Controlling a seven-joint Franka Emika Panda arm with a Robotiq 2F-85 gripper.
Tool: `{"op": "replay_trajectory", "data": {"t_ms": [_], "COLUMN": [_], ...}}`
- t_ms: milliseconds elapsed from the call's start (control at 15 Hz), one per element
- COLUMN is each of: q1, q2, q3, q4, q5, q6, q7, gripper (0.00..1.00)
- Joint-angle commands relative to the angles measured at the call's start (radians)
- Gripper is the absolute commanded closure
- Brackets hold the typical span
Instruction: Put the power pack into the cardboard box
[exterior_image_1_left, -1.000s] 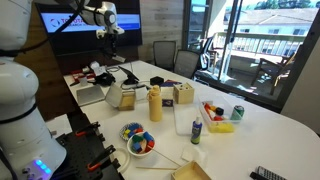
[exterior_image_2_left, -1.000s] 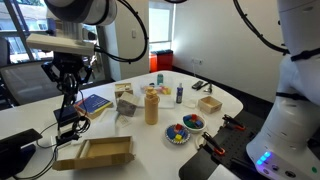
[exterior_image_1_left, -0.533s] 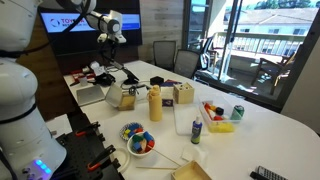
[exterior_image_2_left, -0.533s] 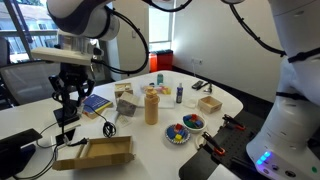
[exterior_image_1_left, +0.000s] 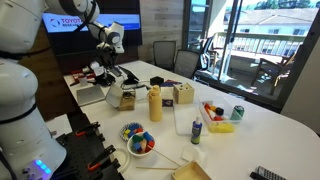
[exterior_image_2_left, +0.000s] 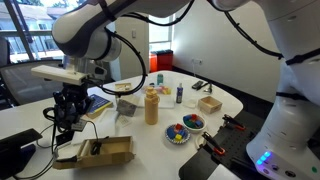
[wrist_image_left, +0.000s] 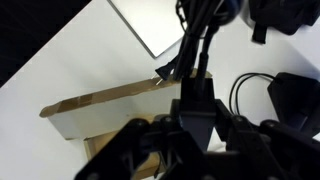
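Observation:
My gripper moves back next, lowers the pack in and releases, since the open inside of the cardboard box (exterior_image_2_left: 118, 156) (wrist_image_left: 108, 145) lies below and back from it.
The cardboard box (exterior_image_2_left: 118, 156) is shallow and brown and lies at the near left of the white table in an exterior view. Its edge also shows in the wrist view (wrist_image_left: 100, 103). My gripper (exterior_image_2_left: 68, 126) hangs over the box's left end, shut on the black power pack (exterior_image_2_left: 66, 134). The pack's black cable dangles, and its plug end (exterior_image_2_left: 97, 148) rests inside the box. In the wrist view my gripper (wrist_image_left: 196, 128) grips the dark power pack (wrist_image_left: 196, 100) between its fingers. My gripper (exterior_image_1_left: 108, 72) also shows in an exterior view, where the box is visible.
A yellow bottle (exterior_image_2_left: 152, 105) stands mid-table, with a pale block with dark spots (exterior_image_1_left: 183, 95) and a bowl of coloured pieces (exterior_image_2_left: 175, 133) nearby. A blue book (exterior_image_2_left: 95, 102) lies behind the box. A dark device (exterior_image_2_left: 20, 150) and loose cables (wrist_image_left: 250, 95) lie beside it.
My gripper has come down a little with the power pack but is still well above the table. The cable end now lies in the box.

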Motion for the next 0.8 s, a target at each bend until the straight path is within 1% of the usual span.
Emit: {"op": "replay_trajectory", "data": {"t_ms": [0,133,333,533,733], "q1": [-0.007,-0.012,-0.025,0.001,0.015], "q2": [-0.005,0.019,0.048,0.054,0.063], "q3": [-0.01,-0.012,0.0,-0.044,-0.084], "q4": [-0.089,-0.119,-0.154,-0.202,-0.237], "q5": [0.051,0.069,0.11,0.092,0.072], "q6": [0.146,0.235,0.348,0.439,0.479], "q7": [0.115,0.168,0.208,0.304,0.393], "gripper": [0.89,0.89,0.89,0.89,0.89]}}
